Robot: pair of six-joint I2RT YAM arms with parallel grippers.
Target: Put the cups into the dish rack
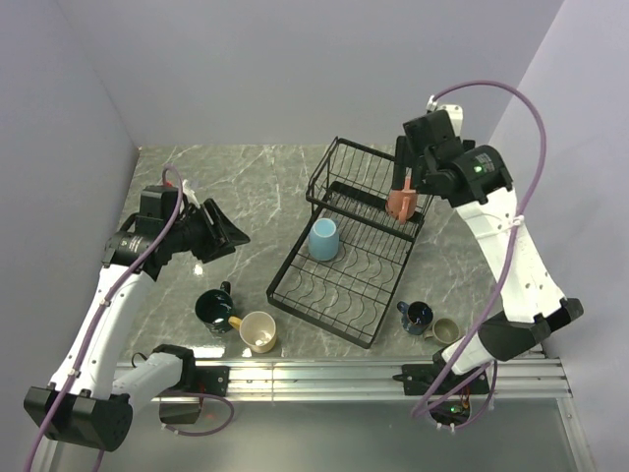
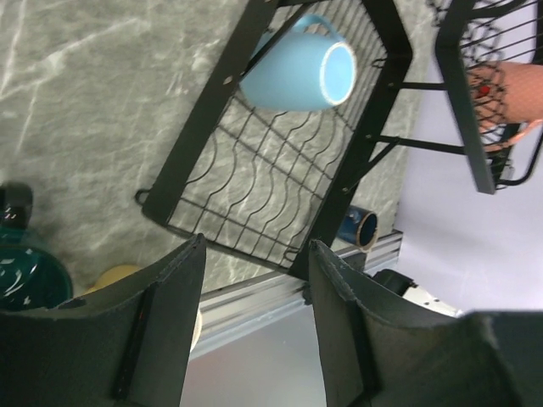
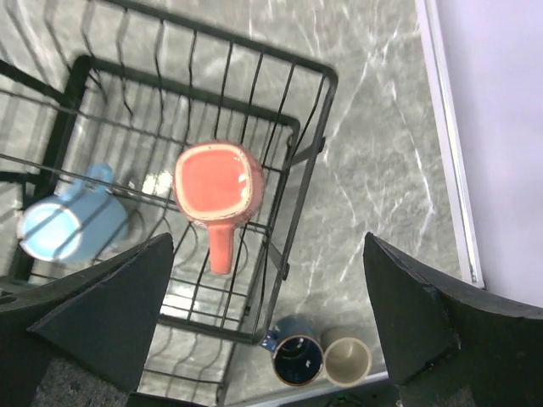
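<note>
The yellow-cream cup stands with its opening up, below my left gripper and back from it. I should move down and back next, so my fingers are on either side of the cup's rim [image 1: 275, 332] [image 2: 198, 329] opposite its handle.
The black wire dish rack [image 1: 378, 295] stands mid-table. A light blue cup [image 1: 323, 239] sits mouth down on its flat tray, and a salmon pink cup [image 1: 401, 204] rests in the raised basket. My right gripper [image 1: 408, 182] hovers just above the pink cup [image 3: 218, 185], open wide [image 3: 267, 242] and empty. On the table left of the rack stand a dark teal cup [image 1: 213, 308] and a yellow-cream cup [image 1: 258, 331]. A navy cup [image 1: 417, 317] and a beige cup [image 1: 444, 330] stand at the rack's near right corner. My left gripper [image 1: 228, 241] is open and empty [image 2: 256, 246], above the table left of the rack.
The aluminium rail [image 1: 334, 374] runs along the table's near edge, close in front of the four loose cups. Walls close in on the left, back and right. Purple cables hang off both arms.
</note>
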